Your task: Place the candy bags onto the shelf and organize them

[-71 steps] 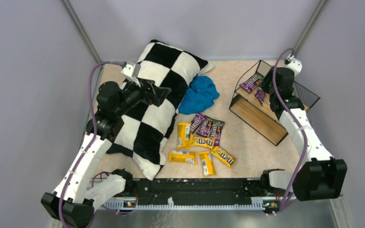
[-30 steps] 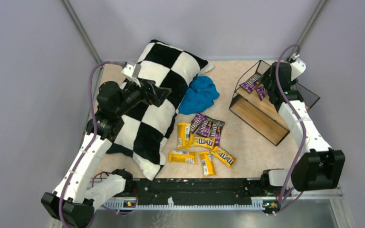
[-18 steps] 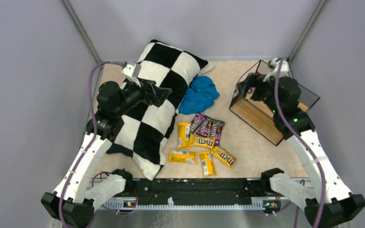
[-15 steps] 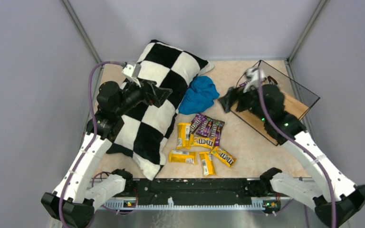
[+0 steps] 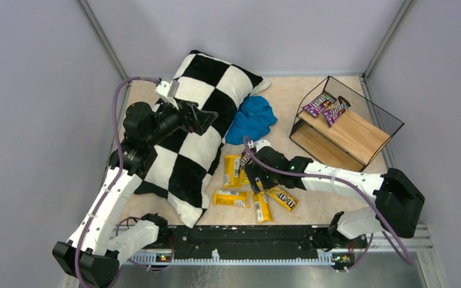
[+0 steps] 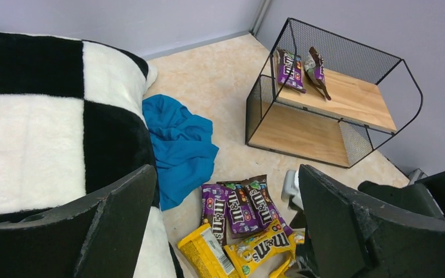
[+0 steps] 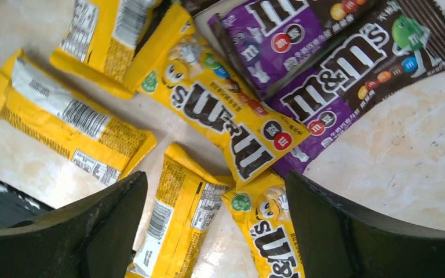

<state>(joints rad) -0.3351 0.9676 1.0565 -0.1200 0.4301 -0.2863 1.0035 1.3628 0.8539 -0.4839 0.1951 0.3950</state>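
The end of the yellow candy bag is beside the purple bags. My right gripper will tilt and go down onto that end.
Several candy bags, yellow and purple, lie in a loose pile on the table to the right of the pillow. My right gripper hangs low over this pile, open. In the right wrist view its jaws straddle two yellow candy bags, with nothing gripped, and purple and brown bags lie beyond. The shelf stands at the back right with two purple candy bags on its top board. My left gripper hovers open and empty above the pillow and looks toward the pile.
A big black-and-white checkered pillow covers the left of the table. A crumpled blue cloth lies between the pillow and the shelf. Grey walls enclose the table on three sides.
My right gripper has left the shelf, where a second purple bag now lies on the top board, and has swung left and down to the pile, open. The left arm has not moved.
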